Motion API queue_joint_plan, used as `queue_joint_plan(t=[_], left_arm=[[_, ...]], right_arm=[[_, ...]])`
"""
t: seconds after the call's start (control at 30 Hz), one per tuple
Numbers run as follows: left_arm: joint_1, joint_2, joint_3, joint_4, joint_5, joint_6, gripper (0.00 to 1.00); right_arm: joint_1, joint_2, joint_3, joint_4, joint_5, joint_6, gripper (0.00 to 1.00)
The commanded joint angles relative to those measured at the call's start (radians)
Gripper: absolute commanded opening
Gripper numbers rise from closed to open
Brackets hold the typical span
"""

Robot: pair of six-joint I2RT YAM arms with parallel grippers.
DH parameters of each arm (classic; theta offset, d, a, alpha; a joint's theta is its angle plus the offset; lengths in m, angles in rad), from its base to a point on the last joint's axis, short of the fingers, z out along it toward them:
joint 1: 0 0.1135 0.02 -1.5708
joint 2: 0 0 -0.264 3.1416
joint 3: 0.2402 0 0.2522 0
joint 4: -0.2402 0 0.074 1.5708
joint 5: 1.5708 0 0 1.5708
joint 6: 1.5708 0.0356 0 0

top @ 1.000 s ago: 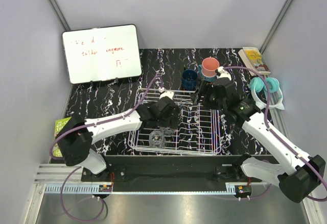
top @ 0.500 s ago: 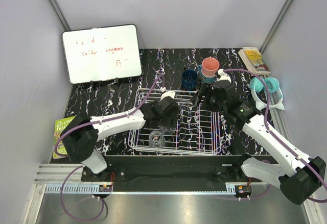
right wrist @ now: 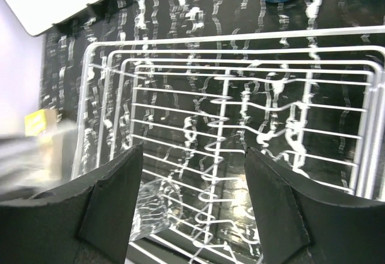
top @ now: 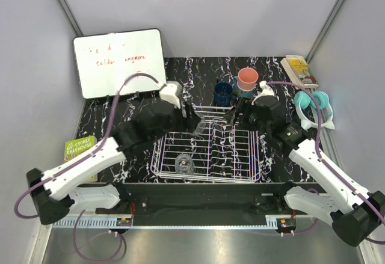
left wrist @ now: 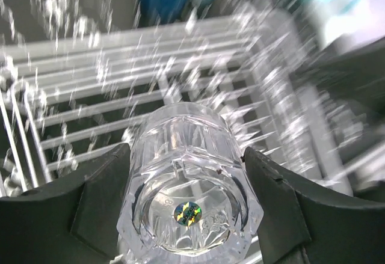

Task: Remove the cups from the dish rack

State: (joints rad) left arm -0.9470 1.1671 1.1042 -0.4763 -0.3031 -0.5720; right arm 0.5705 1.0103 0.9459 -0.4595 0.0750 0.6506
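Observation:
Next, the right gripper tilts and swings across onto the glass cup's loose end, which sticks out to the right of my left gripper's fingers in the top view.
The white wire dish rack (top: 207,156) sits mid-table, also filling the right wrist view (right wrist: 240,77). My left gripper (top: 192,123) hovers over the rack's back left corner, shut on a clear glass cup (left wrist: 189,180) held between both fingers, base toward the camera (left wrist: 186,153). A second clear glass cup (top: 184,165) lies in the rack's front part (right wrist: 157,207). My right gripper (top: 236,115) hangs open and empty above the rack's back right (right wrist: 192,153). The dark blue cup (top: 223,92) and salmon-pink cup (top: 247,79) stand behind the rack. The teal mug is partly hidden beneath the salmon-pink cup.
A whiteboard (top: 120,62) leans at the back left. A green book (top: 80,148) lies at the left edge. Another book (top: 299,68) and teal headphones (top: 313,104) lie at the back right.
My left gripper closed on a clear glass cup in the rack, then rose and swung back-left with it. The right gripper shifted only slightly.

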Motion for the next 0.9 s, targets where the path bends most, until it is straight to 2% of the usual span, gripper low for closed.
queue_joint_plan(t=[0.0, 0.03, 0.1, 0.13, 0.23, 0.33, 0.5, 0.7, 0.87], left_arm=[[0.102, -0.139, -0.047, 0.267, 0.134, -0.004, 0.00], [0.167, -0.170, -0.070, 0.304, 0.244, -0.026, 0.00], [0.241, -0.184, -0.138, 0.376, 0.361, -0.107, 0.00], [0.308, -0.187, -0.161, 0.465, 0.487, -0.138, 0.00], [0.394, -0.176, -0.250, 0.670, 0.681, -0.268, 0.00], [0.425, -0.146, -0.303, 0.844, 0.804, -0.365, 0.00], [0.439, -0.095, -0.351, 1.115, 0.917, -0.511, 0.00], [0.450, -0.018, -0.369, 1.294, 0.975, -0.632, 0.00], [0.450, -0.010, -0.376, 1.299, 0.967, -0.628, 0.00]], right_arm=[[0.008, -0.045, -0.042, 0.103, -0.102, 0.023, 0.74], [0.009, -0.052, -0.062, 0.142, -0.121, 0.026, 0.73], [0.009, -0.074, -0.081, 0.182, -0.182, 0.035, 0.72], [0.009, -0.081, -0.088, 0.221, -0.201, 0.038, 0.72], [0.011, -0.102, -0.114, 0.293, -0.279, 0.049, 0.71], [0.011, -0.116, -0.130, 0.359, -0.334, 0.058, 0.70], [0.011, -0.131, -0.148, 0.487, -0.431, 0.090, 0.70], [0.019, -0.104, -0.170, 0.630, -0.514, 0.144, 0.70], [0.038, -0.111, -0.167, 0.653, -0.511, 0.139, 0.69]])
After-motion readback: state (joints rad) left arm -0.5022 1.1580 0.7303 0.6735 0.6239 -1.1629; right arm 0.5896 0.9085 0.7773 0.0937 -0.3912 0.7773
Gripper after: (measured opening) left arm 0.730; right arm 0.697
